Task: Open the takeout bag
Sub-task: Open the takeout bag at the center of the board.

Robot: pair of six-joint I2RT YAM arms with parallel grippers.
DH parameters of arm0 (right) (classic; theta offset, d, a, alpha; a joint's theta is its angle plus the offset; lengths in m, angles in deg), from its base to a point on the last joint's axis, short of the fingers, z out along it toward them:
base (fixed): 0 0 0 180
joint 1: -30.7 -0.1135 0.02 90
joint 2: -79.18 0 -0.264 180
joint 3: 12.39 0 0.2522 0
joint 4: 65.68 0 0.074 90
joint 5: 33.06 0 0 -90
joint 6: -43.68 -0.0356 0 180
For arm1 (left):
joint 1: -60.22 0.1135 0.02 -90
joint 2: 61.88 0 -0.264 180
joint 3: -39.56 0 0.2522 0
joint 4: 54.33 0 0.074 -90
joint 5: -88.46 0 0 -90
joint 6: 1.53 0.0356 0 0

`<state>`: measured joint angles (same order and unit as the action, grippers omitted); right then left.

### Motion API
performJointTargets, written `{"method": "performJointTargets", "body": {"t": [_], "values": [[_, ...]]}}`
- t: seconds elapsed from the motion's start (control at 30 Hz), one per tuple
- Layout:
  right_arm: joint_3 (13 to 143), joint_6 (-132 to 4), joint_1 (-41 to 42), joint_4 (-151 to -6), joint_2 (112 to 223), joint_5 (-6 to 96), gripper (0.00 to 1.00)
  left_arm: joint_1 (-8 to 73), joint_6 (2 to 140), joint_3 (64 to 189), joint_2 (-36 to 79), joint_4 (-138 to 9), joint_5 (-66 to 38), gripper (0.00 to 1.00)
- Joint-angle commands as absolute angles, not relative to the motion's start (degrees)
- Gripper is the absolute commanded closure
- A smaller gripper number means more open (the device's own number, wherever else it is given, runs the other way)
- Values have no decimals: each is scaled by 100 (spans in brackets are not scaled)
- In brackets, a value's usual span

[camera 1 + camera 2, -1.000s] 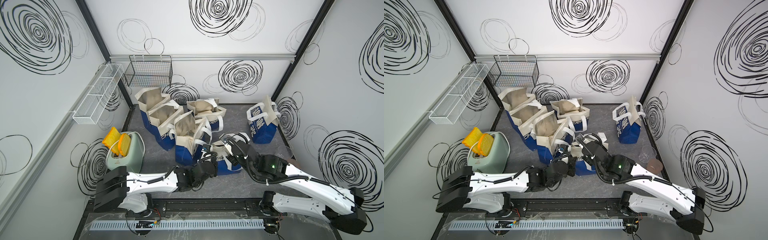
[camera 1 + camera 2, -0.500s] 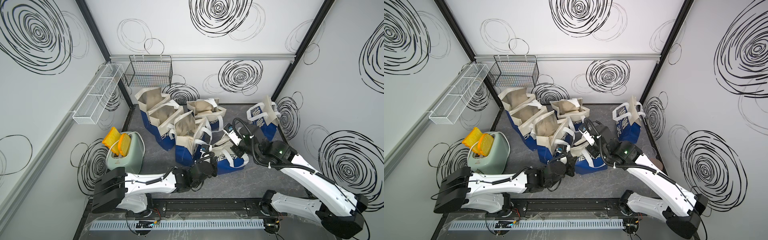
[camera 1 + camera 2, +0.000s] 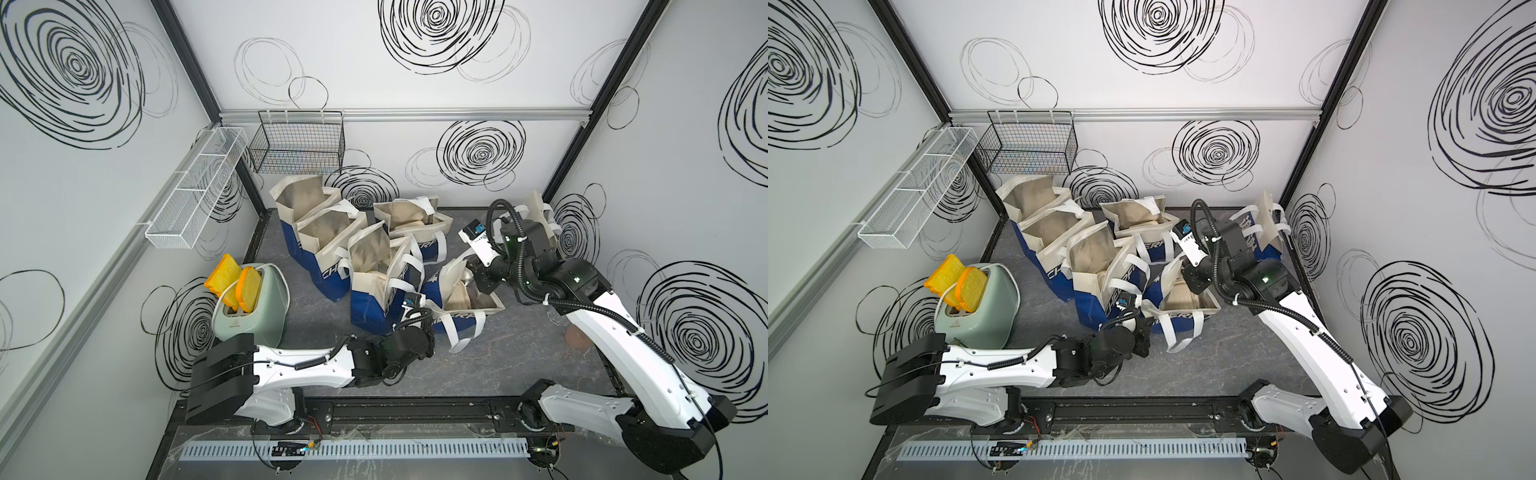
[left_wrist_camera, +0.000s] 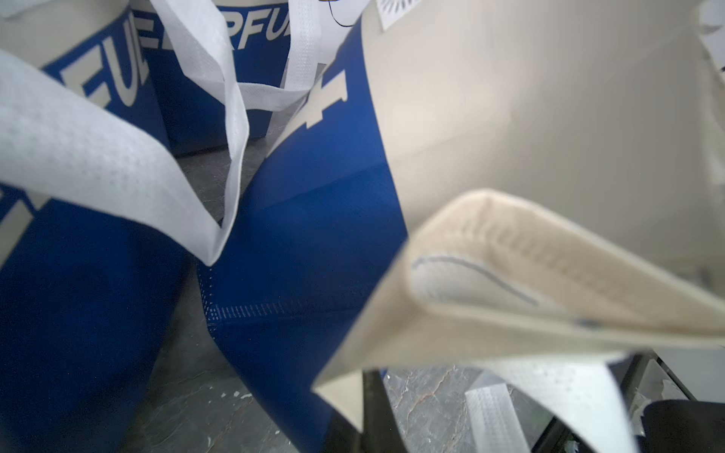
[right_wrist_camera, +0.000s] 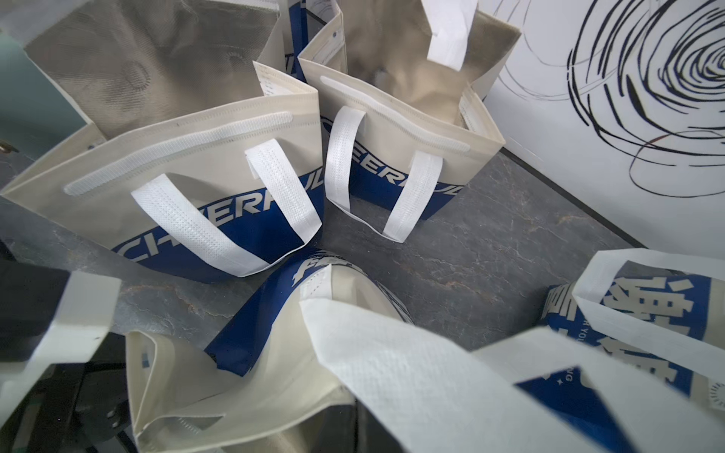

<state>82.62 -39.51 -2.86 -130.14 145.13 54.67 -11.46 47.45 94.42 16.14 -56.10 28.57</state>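
The opening of the bag is open, so my left gripper should next ease the pinched corner of the bag's rim outward toward the bag's blue side [image 3: 432, 289] [image 4: 302, 241] and let go.
The takeout bag [image 3: 461, 319], blue below and cream above with white handles, stands mid-table in both top views, its mouth spread into an open square [image 3: 1187, 300]. My left gripper [image 3: 430, 313] is shut on the near-left corner of its rim. In the left wrist view the dark fingers [image 4: 376, 415] pinch the folded cream rim [image 4: 510, 274]. My right gripper [image 3: 471, 278] is shut on the far rim, above the bag. Seen from the right wrist, its fingertips [image 5: 359, 427] lie mostly hidden under the cream edge [image 5: 235, 376] and a white handle.
Several other open blue-and-cream bags [image 3: 328, 232] crowd the back left, close to the held bag. Another bag [image 3: 540, 216] stands behind the right arm at the back right. A green toaster [image 3: 249, 311] with two toast slices sits at the left. Wire baskets [image 3: 297, 145] hang on the walls.
My right gripper has moved up and toward the back right with the far rim, and the bag's mouth has widened. My left gripper has held its place on the near rim.
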Motion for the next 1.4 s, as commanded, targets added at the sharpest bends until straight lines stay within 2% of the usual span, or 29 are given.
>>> {"method": "performJointTargets", "body": {"t": [0.0,0.17,0.2,0.23,0.27,0.33,0.43,0.73,0.97,1.2,1.27,1.33,1.37], "values": [[8792,-4069,-128,-12483,14598,5365,100,-1181,4815,9269,1841,-6800,2814,100],[8988,-4152,-137,-12687,14832,5083,100,-1176,4890,9410,1813,-6899,2825,100],[8979,-4153,-143,-12736,14843,4956,93,-1173,4907,9474,1792,-6945,2835,100],[8979,-4177,-162,-12783,14852,4918,71,-1162,4925,9548,1775,-6999,2847,100],[8975,-4208,-184,-12831,14846,4916,58,-1162,4927,9629,1754,-7052,2864,100],[8995,-4220,-247,-12924,14812,4942,46,-1125,4919,9795,1731,-7176,2869,100],[9020,-4314,-339,-12937,14664,5263,39,-1050,4805,9999,1705,-7317,2910,100],[9121,-5179,-220,-13094,14148,6944,34,-829,3898,10490,1741,-7608,2970,100],[9604,-5647,340,-13539,14311,6972,34,-798,3091,11032,2014,-7845,3160,100],[8678,-5837,431,-13431,13700,6955,34,-924,2457,11428,2461,-7881,3530,98],[8488,-5952,480,-13495,13561,6853,34,-960,2260,11503,2569,-7856,3635,85],[8274,-6040,520,-13464,13392,6617,33,-978,2150,11559,2680,-7694,3688,81],[8205,-6100,529,-13464,13322,6568,33,-981,2127,11584,2729,-7628,3706,76]]}}
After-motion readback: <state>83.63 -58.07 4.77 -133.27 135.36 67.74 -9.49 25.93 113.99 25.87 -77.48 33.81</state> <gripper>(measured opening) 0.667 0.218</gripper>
